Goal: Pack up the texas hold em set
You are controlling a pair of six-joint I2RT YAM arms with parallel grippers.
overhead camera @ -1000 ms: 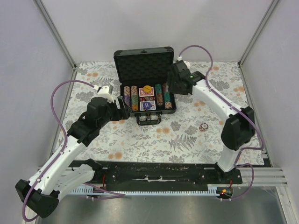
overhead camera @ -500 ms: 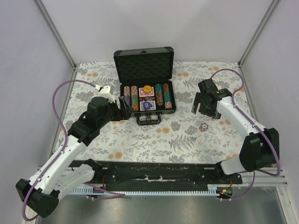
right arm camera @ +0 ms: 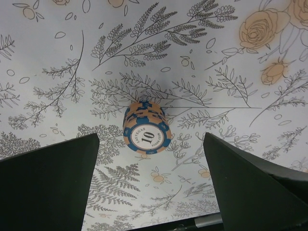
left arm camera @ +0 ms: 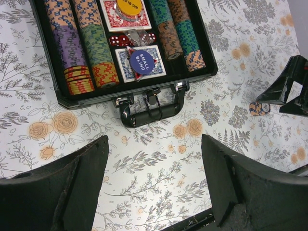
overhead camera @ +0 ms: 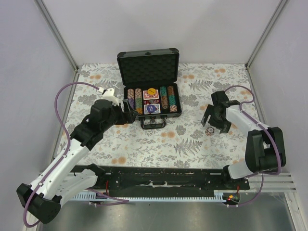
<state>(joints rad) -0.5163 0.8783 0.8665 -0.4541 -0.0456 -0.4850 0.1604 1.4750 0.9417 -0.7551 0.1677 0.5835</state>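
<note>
My right gripper should next go down open over the loose chip stack (overhead camera: 210, 130) (right arm camera: 146, 128) and close its fingers, because those chips are still on the cloth outside the case.
The dark briefcase (overhead camera: 150, 81) of the texas hold em set stands open at the table's back, lid up, holding rows of poker chips (left arm camera: 79, 53), a red deck (left arm camera: 111, 14), a blue deck (left arm camera: 124, 65) and red dice (left arm camera: 121, 40). A small stack of orange-and-blue chips (right arm camera: 146, 129) marked 10 lies loose on the cloth to the right (overhead camera: 210, 131). My right gripper (overhead camera: 214, 126) hangs open just above that stack, a finger on each side. My left gripper (overhead camera: 129, 111) is open beside the case's front left corner, holding nothing.
A floral cloth (overhead camera: 183, 144) covers the table, with grey walls on three sides. The case's handle and latches (left arm camera: 150, 103) face the near edge. The arms' black mounting rail (overhead camera: 159, 180) runs along the front.
My right arm swung from the case's right side out and down to the loose chip stack, and its gripper opened wider. The left arm has barely moved.
</note>
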